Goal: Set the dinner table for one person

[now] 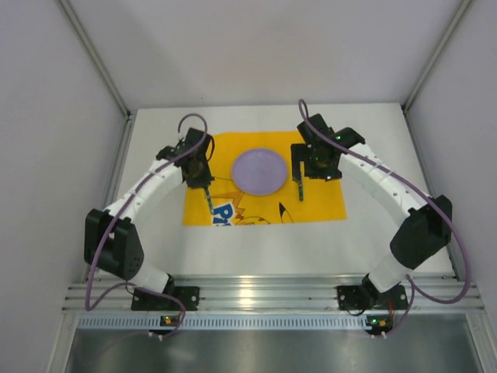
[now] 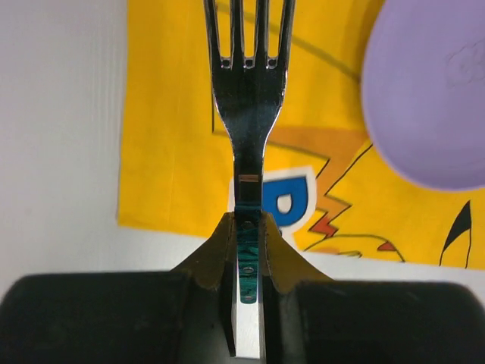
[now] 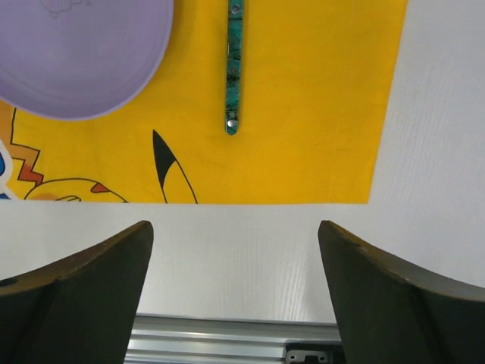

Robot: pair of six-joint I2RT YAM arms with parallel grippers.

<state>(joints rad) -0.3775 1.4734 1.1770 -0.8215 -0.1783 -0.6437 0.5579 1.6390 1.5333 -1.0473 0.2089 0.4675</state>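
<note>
The yellow part of the placemat beside the plate is free. I will move my left gripper outward, lower the fork point(image 2: 248, 98) onto that part and then let go of the fork's green handle.
A purple plate point(image 1: 258, 171) sits in the middle of a yellow printed placemat point(image 1: 326, 206) on the white dinner table point(image 1: 256, 245). My left gripper point(image 1: 204, 186) is shut on the green handle of a metal fork point(image 2: 248, 98). It holds the fork over the placemat's left part point(image 2: 174, 152), left of the plate point(image 2: 432, 91). My right gripper point(image 1: 312, 175) is open and empty. A green-handled utensil point(image 1: 298, 186) lies on the placemat just right of the plate. In the right wrist view only its handle point(image 3: 234, 68) shows, beyond the open gripper point(image 3: 235, 250).
The ribbed aluminium rail point(image 1: 256, 299) runs along the table's near edge and also shows in the right wrist view point(image 3: 227, 341). White walls enclose the table on the left, right and far sides. Bare white tabletop point(image 3: 424, 152) lies right of the placemat.
</note>
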